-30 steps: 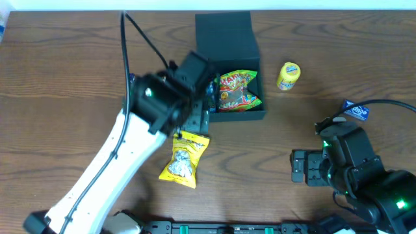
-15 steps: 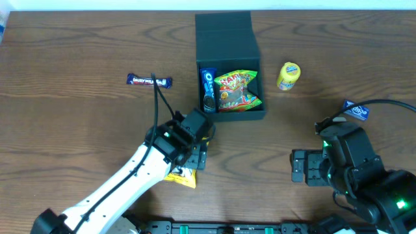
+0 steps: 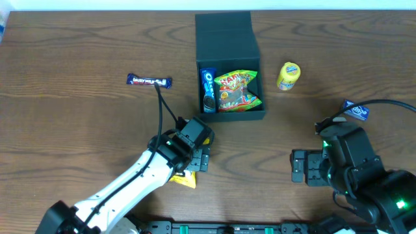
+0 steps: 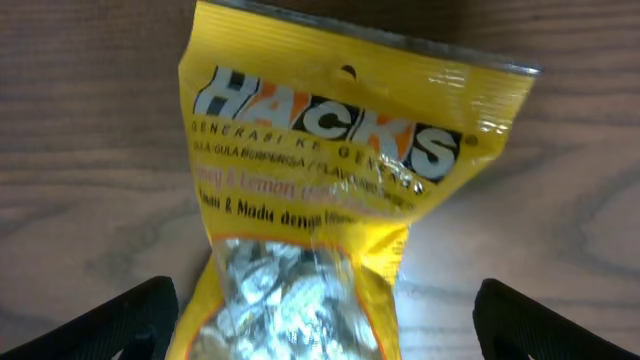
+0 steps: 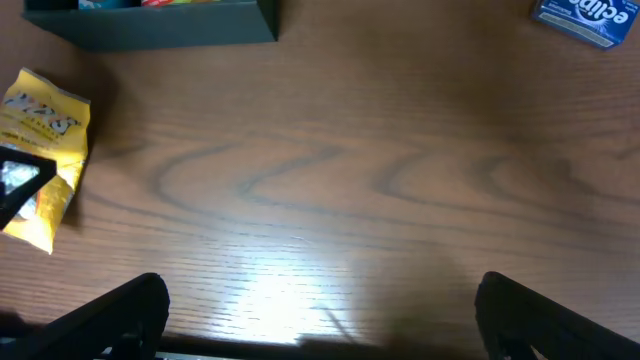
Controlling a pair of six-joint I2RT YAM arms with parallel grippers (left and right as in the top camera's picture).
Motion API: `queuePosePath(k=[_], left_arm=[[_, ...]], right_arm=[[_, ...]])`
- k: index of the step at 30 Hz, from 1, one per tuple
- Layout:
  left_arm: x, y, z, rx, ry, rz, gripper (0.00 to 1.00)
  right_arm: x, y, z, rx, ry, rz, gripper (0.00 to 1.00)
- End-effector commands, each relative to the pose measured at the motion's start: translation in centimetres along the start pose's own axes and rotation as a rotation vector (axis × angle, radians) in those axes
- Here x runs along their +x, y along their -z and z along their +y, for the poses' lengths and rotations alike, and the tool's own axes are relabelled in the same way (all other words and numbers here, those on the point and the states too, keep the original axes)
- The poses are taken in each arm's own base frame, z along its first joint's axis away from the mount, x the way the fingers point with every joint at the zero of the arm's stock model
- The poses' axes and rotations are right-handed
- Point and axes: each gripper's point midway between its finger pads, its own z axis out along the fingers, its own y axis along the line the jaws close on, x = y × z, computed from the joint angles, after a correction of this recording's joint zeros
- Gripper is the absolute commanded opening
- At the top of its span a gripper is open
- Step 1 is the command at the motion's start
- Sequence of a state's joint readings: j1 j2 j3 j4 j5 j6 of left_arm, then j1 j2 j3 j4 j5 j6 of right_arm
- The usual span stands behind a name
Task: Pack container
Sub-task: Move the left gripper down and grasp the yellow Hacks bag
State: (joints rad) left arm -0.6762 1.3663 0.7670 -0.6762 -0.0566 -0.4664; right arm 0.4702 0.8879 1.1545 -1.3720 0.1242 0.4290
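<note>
Next, my left gripper comes down onto the clear window [image 4: 290,290] of the yellow Hacks candy bag and closes there, because its open fingers already stand on either side.
The dark teal container [image 3: 224,36] stands at the table's far middle with its flap lid open. Inside lie a blue Oreo packet [image 3: 208,90] and a colourful snack bag [image 3: 238,91]. Its front wall shows in the right wrist view [image 5: 150,25]. My left gripper [image 3: 193,160] is open, low over a yellow Hacks candy bag [image 4: 330,200], fingers either side of it. Only the bag's corner [image 3: 185,180] shows from overhead; the bag also shows in the right wrist view [image 5: 40,150]. My right gripper [image 3: 298,166] is open and empty above bare table.
A Dairy Milk bar [image 3: 149,81] lies left of the container. A yellow tube [image 3: 288,75] lies to its right. A blue Eclipse packet [image 3: 356,111] lies at the far right, also in the right wrist view [image 5: 585,18].
My left arm left the container, where the Oreo packet now lies, came back toward the table's front and lowered over the yellow candy bag. The right arm has not moved.
</note>
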Motion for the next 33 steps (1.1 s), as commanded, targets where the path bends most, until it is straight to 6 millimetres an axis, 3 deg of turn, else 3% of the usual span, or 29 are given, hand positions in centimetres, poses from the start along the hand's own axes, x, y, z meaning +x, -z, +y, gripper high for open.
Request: queuePosePath(k=[1, 20, 21, 24, 33], left_arm=[[0.1, -0.9, 0.8, -0.045, -0.012, 0.016, 0.96], [0.0, -2.0, 1.0, -0.07, -0.038, 0.024, 1.0], [0.0, -2.0, 0.9, -0.069, -0.038, 0.024, 0.89], [0.0, -2.0, 1.0, -0.069, -0.038, 0.024, 0.81], [0.0, -2.0, 0.8, -0.062, -0.038, 0.028, 0.44]], right_arm=[[0.1, 0.1, 0.1, -0.003, -0.005, -0.004, 0.99], [0.1, 0.1, 0.1, -0.003, -0.005, -0.003, 0.99], [0.1, 0.1, 0.1, -0.003, -0.005, -0.004, 0.99], [0.1, 0.1, 0.1, -0.003, -0.005, -0.003, 0.99], [0.1, 0.1, 0.1, -0.003, -0.005, -0.003, 0.99]])
